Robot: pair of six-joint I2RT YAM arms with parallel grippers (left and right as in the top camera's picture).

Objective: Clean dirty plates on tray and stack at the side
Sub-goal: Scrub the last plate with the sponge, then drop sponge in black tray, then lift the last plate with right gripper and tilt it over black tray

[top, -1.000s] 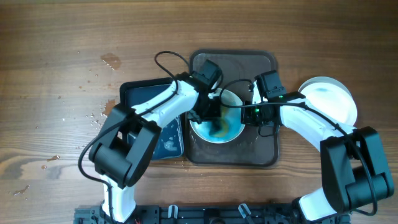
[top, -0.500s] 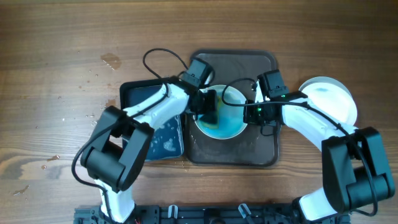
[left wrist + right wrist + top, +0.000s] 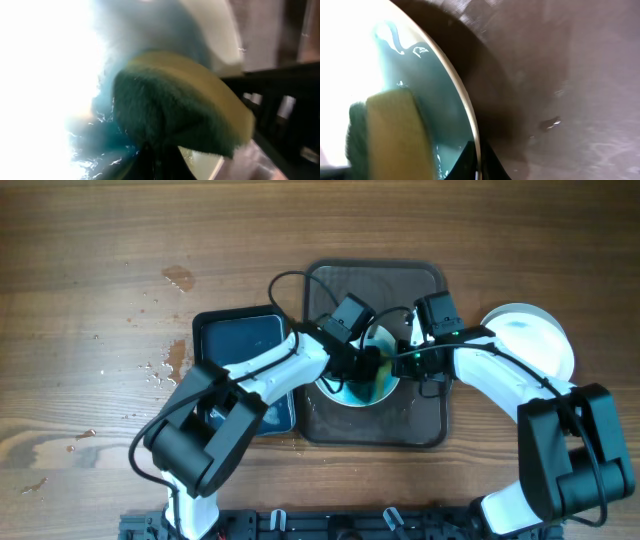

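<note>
The black tray (image 3: 241, 343) holds only blue water. I will lift my left gripper off the plate and move it over that tray to release the sponge.
A white plate (image 3: 348, 393) smeared with blue-green liquid lies in the dark brown tray (image 3: 400, 280). My left gripper (image 3: 370, 365) is shut on a green and yellow sponge (image 3: 175, 115) and presses it on the wet plate's right half (image 3: 215, 30). My right gripper (image 3: 405, 360) is shut on the plate's right rim; in the right wrist view the rim (image 3: 465, 100) runs between its fingers (image 3: 477, 167). The sponge (image 3: 395, 135) also shows there. At least one more white plate (image 3: 535, 345) lies on the table right of the tray; how many are stacked there is unclear.
A smaller black tray of blue water (image 3: 240, 340) stands left of the brown tray, partly under my left arm. Water drops (image 3: 160, 370) and a wet patch (image 3: 180, 277) lie on the wooden table at the left. The brown tray's floor (image 3: 560, 75) is wet.
My left gripper has swept the sponge from the plate's left side across to its right side. The right gripper has kept its hold on the rim.
</note>
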